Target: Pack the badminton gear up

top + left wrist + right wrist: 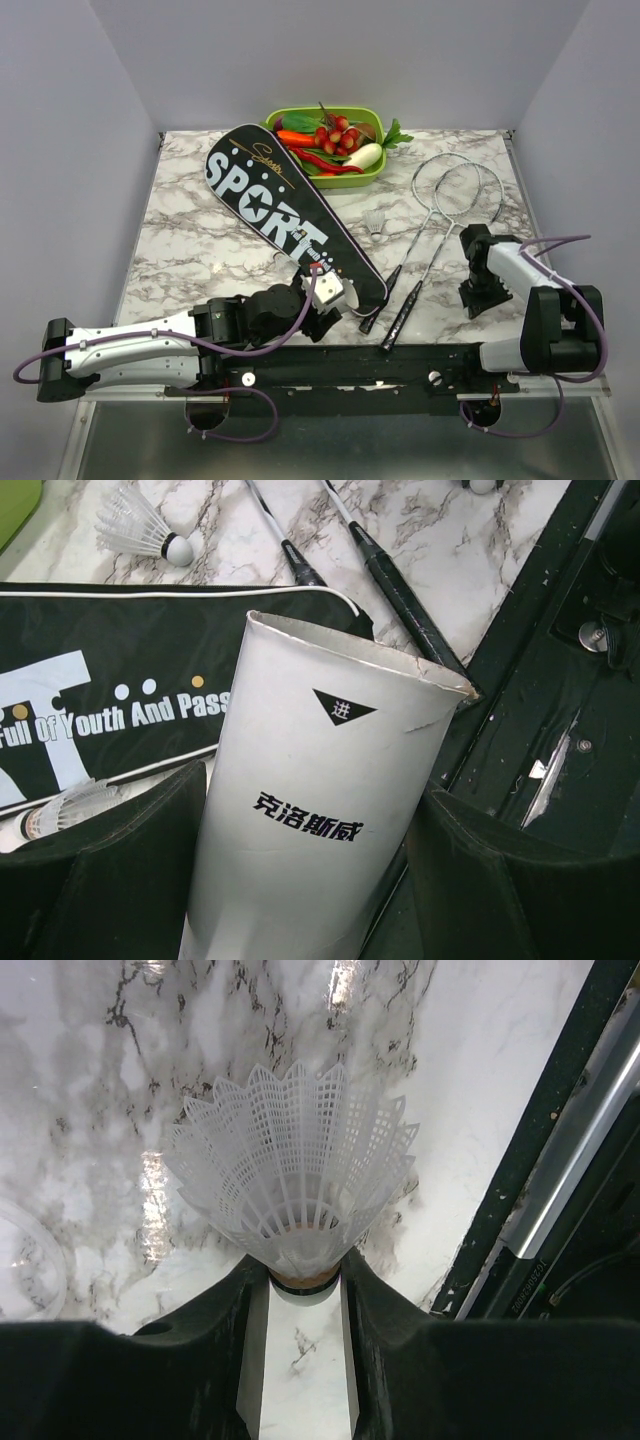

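The shuttlecock sits far from the tube, so my right gripper should lift it, carry it toward the bag and lower it over the racket handles' far ends.
My right gripper is shut on the cork base of a white plastic shuttlecock, just above the marble table; in the top view that gripper points down at the right. My left gripper is shut on a white cardboard tube with black lettering, held over the narrow end of the black "SPORT" bag. A second shuttlecock lies between the bag and the two silver rackets. A third shuttlecock rests against the bag.
A green tray of toy vegetables stands at the back, touching the bag's wide end. The racket handles reach toward the black base rail at the near edge. Grey walls close in the table on three sides.
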Available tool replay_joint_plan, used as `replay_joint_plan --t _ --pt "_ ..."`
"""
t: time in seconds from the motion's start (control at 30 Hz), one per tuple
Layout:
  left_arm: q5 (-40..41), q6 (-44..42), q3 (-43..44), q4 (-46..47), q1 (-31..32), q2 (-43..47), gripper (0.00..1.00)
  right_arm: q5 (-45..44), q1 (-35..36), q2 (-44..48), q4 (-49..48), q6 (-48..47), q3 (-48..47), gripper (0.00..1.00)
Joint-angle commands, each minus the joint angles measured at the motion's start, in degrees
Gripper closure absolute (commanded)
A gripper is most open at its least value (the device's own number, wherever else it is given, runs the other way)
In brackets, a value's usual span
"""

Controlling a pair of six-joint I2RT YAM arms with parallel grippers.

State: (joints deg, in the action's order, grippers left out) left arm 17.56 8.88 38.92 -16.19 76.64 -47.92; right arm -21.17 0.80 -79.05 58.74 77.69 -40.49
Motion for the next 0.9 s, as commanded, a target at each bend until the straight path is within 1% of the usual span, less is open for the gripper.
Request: replay_joint_plan --t 0.0,0.1,0.13,0.23,0.3,0.37,0.43,0.5,0.57,0.6,0.73,0.87 --pt "1.95 14.85 -0.51 -8.07 0.18 0.90 1.00 -2.48 0.08 3.53 0.32 -2.36 -0.55 0.80" --pt "1.86 14.23 0.46 -8.95 0.18 1.69 1.00 -0.64 0.08 9.51 0.50 -5.00 -1.26 0.80" --pt "2.12 14.06 0.72 -9.73 0.26 1.86 1.00 -0.19 0.26 12.74 0.67 -5.96 -1.61 0.80" --pt "2.48 12.91 2.13 -11.58 0.18 2.04 1.00 2.00 1.83 16.80 0.85 -8.51 -3.98 0.80" --pt "2.83 11.95 3.00 -12.29 0.18 2.22 1.00 3.14 5.15 19.53 1.46 -8.35 -5.99 0.80" --pt "3.00 11.42 3.53 -13.26 0.09 2.31 1.00 4.11 7.71 21.03 1.55 -6.51 -6.88 0.80" --pt "3.18 11.16 3.80 -14.31 0.09 2.31 1.00 5.43 12.02 21.21 0.59 -4.05 -7.76 0.80" --pt "3.27 11.33 4.15 -14.84 0.18 2.57 1.00 6.22 16.14 19.38 -1.34 -2.55 -8.37 0.80" --pt "3.18 12.12 4.24 -15.63 0.18 2.74 1.00 6.40 18.70 16.74 -3.70 -0.70 -9.69 0.79" --pt "3.09 12.47 4.33 -15.89 0.09 2.92 1.00 6.49 20.89 13.25 -4.24 -0.35 -10.39 0.79" --pt "3.36 14.67 5.29 -17.82 0.09 3.36 1.00 6.14 24.07 4.63 -6.44 0.80 -14.35 0.78" --pt "3.53 16.16 6.34 -19.23 0.18 3.89 1.00 6.14 24.87 -0.31 -12.14 0.27 -14.79 0.74"
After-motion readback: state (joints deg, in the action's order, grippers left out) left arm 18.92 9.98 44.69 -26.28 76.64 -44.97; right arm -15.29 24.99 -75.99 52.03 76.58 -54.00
